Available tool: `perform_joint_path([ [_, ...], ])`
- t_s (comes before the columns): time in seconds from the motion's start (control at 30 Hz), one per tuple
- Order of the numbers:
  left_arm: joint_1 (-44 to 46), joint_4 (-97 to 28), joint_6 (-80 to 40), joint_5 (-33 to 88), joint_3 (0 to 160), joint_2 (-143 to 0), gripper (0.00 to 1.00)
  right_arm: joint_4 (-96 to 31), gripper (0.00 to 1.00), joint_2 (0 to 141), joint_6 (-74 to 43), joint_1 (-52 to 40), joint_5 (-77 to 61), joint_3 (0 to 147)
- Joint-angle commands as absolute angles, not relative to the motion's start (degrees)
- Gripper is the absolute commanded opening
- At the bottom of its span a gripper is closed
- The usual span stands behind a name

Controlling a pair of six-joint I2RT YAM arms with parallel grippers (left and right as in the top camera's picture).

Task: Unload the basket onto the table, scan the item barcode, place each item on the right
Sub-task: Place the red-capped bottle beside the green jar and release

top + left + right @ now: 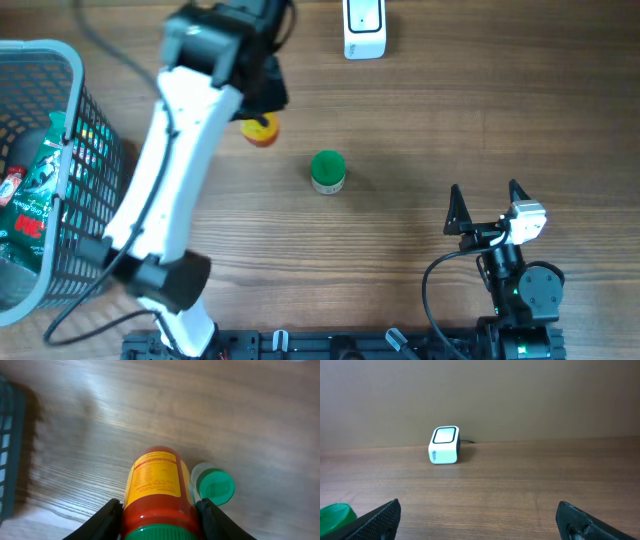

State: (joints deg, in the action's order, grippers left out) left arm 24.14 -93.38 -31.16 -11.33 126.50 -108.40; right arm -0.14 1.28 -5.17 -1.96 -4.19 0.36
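Note:
The red bottle still hangs raised, so my left gripper should move toward the green-capped jar and lower it onto the bare table beside that jar.
A red bottle with a yellow label and a green cap is clamped between the fingers of my left gripper, which holds it above the table; from overhead only its red and yellow end pokes out beneath the left gripper. The white barcode scanner stands at the table's far edge, also in the right wrist view as a white scanner with a dark window. My right gripper rests open near the front right, nothing between its fingers.
A green-capped jar stands mid-table, and the same green-capped jar sits right of the held bottle. A grey wire basket with packaged goods stands at the left edge. The left arm stretches diagonally over the left half.

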Motion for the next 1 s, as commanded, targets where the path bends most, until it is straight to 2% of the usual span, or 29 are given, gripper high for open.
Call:
perform_joint_path([
  [0.0, 27.07, -92.18, -28.67, -12.73, 127.39, -112.73, 0.31, 0.03, 1.0, 1.3, -6.13, -2.17, -3.42, 0.32],
  [0.17, 27.64, -88.73, -28.6, -12.73, 126.26, -116.33, 0.3, 0.03, 1.0, 1.3, -6.13, -2.17, -3.42, 0.32],
  [0.47, 27.57, -73.06, -25.47, -9.52, 106.96, -116.6, 0.3, 0.03, 1.0, 1.3, -6.13, -2.17, -3.42, 0.32],
  [0.67, 27.42, -68.16, -18.59, -6.87, 100.68, -116.6, 0.31, 0.03, 1.0, 1.3, -6.15, -2.17, -3.44, 0.32],
  [0.77, 27.38, -66.54, -17.74, -5.56, 100.71, -116.6, 0.36, 0.03, 1.0, 1.3, -6.13, -2.2, -3.42, 0.32],
  [0.97, 27.38, -66.81, -17.8, -5.26, 100.9, -113.56, 0.68, 0.03, 1.0, 1.3, -6.17, -2.17, -3.42, 0.32],
])
